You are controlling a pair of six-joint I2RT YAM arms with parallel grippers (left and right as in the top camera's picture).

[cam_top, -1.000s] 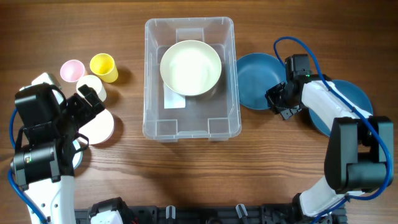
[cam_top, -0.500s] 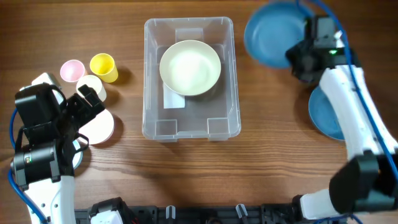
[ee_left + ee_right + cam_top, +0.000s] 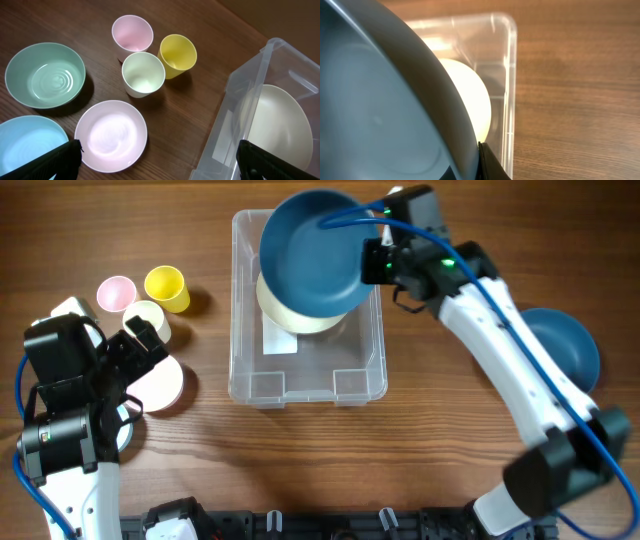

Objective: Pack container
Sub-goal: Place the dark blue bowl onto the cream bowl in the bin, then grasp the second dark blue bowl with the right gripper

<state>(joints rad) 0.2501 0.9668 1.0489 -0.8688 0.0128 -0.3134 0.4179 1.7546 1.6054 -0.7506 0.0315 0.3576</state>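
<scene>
The robot's right gripper should next carry the dark blue bowl down in the container and into the cream bowl, because the cream bowl is open and empty.
The clear container stands mid-table with a cream bowl inside; both also show in the left wrist view, container and bowl, and in the right wrist view, container and bowl. My right gripper is shut on the rim of a dark blue bowl and holds it above the container's far end, over the cream bowl. The blue bowl covers the left part of the right wrist view. My left gripper is open and empty, over the table left of the container.
Left of the container are a pink cup, a yellow cup, a cream cup, a pink bowl, a green bowl and a light blue bowl. A second dark blue bowl sits at the right.
My right arm lifted the dark blue bowl from the table right of the container, swung it up and left, and now holds it over the container. The left arm has not moved.
</scene>
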